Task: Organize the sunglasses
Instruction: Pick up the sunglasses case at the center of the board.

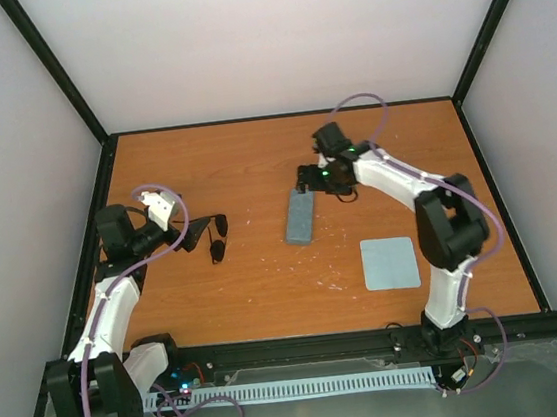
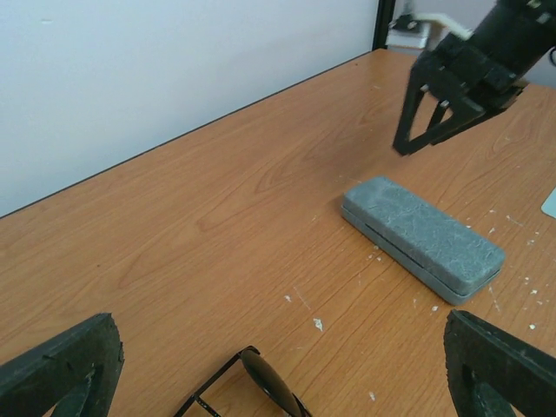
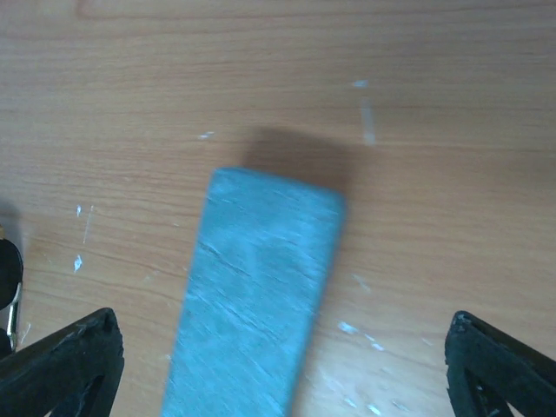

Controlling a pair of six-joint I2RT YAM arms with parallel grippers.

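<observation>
The case (image 1: 300,216) is below my open fingers, away from their middle, so my right gripper will next move down and to the left in the top view, with its fingers on both sides of the case's middle.
The sunglasses (image 1: 218,244), black with dark lenses and thin arms, lie on the wooden table left of centre. In the left wrist view they show partly at the bottom edge (image 2: 256,382). My left gripper (image 1: 201,234) hovers just beside them, open, with nothing between its fingers (image 2: 61,369). The oblong grey-blue case (image 1: 300,216) lies shut on the table's middle. My right gripper (image 1: 306,183) hangs open over the case's far end. Its view looks down on the case (image 3: 256,295), which lies between the wide-apart fingers (image 3: 499,365), untouched.
A flat pale blue square cloth (image 1: 389,262) lies to the right of the case, near the right arm's base. Black frame posts and white walls enclose the table (image 1: 253,161) at the back and sides. Small white flecks dot the wood.
</observation>
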